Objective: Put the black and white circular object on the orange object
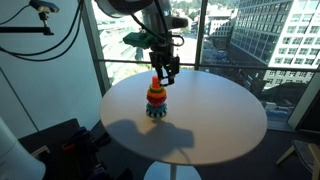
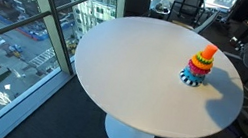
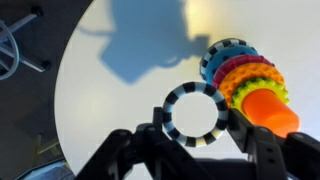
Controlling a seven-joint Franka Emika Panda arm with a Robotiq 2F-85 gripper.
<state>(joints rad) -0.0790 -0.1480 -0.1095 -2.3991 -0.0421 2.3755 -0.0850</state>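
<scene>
The peg is to the gripper's right in the wrist view, so the gripper needs to move sideways over the orange top point(image 2: 209, 51) point(image 3: 268, 107) and let go of the chequered ring there.
The black and white circular object point(image 3: 169, 113), a chequered ring, sits between my gripper's point(image 3: 197, 136) fingers in the wrist view, and the gripper is shut on it. The orange object point(image 3: 268, 108) is the top peg of the ring tower, just right of the ring in that view. The tower stands on the round white table point(image 1: 220, 125), with its orange top point(image 1: 155, 86) below and left of my gripper point(image 1: 169, 73). In an exterior view the orange top point(image 2: 209, 51) shows near the table's far edge, with the gripper point(image 2: 236, 39) beyond it. The ring is too small to make out in both exterior views.
The tower's yellow, green and blue rings point(image 2: 196, 71) sit below the orange top. Glass window walls point(image 1: 120, 40) run close behind the table. Black equipment point(image 1: 60, 140) lies on the floor beside it. Office chairs point(image 2: 188, 3) stand beyond the table point(image 2: 124, 69). A chair base point(image 3: 8, 50) shows below.
</scene>
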